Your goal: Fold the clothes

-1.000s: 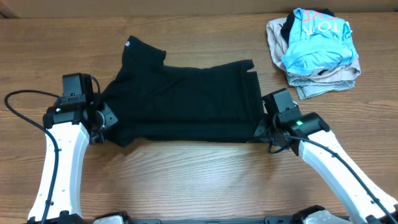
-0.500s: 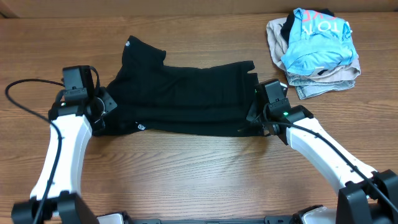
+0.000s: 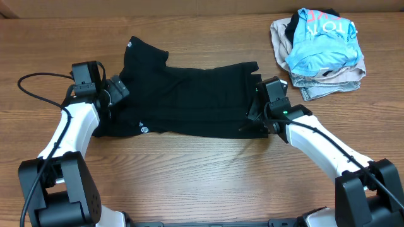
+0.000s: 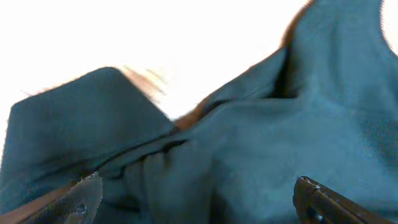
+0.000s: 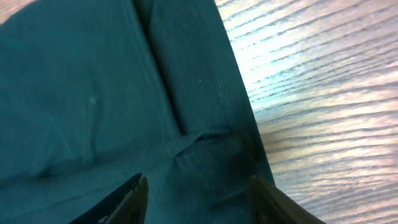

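Observation:
My left gripper's open fingers go outward past the bunched fabric onto the garment's far corner (image 3: 134,43) next, as that corner juts onto bare wood outward of it.
The clothes (image 3: 189,94), one limp black garment, lie folded lengthwise across the middle of the table. A small round white logo (image 3: 144,129) shows near the front left edge. My left gripper (image 3: 118,90) rests over the garment's left end. In the left wrist view it (image 4: 202,196) is open, with its fingertips (image 4: 87,193) wide apart above bunched fabric (image 4: 261,124). My right gripper (image 3: 255,112) sits at the right end. In the right wrist view it (image 5: 199,199) is open over the fabric (image 5: 93,93), straddling a folded hem beside bare wood.
A pile at the back right holds a light blue shirt (image 3: 322,38) on top of beige folded garments (image 3: 328,82). The left arm's black cable (image 3: 31,85) loops out over the wooden table (image 3: 202,176) to the left.
Both grippers carried the garment's near edge toward the back, folding it over, then opened and let go. The white logo now shows on the front left.

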Controlling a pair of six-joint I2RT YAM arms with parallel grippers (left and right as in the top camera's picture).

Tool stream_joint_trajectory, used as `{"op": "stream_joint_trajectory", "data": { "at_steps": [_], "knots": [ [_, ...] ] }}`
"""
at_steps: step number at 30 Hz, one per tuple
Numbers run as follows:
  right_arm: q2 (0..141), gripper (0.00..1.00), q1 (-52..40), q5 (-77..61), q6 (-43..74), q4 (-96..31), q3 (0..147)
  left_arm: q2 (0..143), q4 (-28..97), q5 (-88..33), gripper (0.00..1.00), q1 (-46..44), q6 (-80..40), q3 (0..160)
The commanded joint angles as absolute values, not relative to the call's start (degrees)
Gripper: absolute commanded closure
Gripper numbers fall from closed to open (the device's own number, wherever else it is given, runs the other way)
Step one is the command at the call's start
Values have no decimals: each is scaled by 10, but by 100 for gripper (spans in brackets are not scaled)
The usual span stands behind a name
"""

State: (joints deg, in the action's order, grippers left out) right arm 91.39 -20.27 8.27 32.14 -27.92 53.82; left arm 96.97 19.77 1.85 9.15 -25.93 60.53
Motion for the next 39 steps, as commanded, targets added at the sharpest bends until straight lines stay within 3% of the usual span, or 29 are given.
{"op": "stream_joint_trajectory", "data": {
  "at_steps": [1, 7, 11, 17, 27, 39],
  "knots": [
    [901, 41, -201, 71, 285, -319, 610, 948, 209, -46, 0, 93, -190, 645],
    [897, 26, -201, 29, 209, -519, 806, 927, 329, -135, 0, 91, -112, 771],
    [897, 24, -199, 28, 154, -611, 935, 939, 408, -136, 0, 70, -68, 889],
    [897, 24, -164, 28, 109, -611, 999, 1043, 434, -52, 0, 19, -6, 1047],
    [909, 24, -141, 27, 72, -608, 997, 1317, 397, -60, 0, 22, 29, 1260],
    [959, 27, -141, 27, 74, -614, 988, 1442, 320, -60, 0, 13, 65, 1279]
  ]
}}
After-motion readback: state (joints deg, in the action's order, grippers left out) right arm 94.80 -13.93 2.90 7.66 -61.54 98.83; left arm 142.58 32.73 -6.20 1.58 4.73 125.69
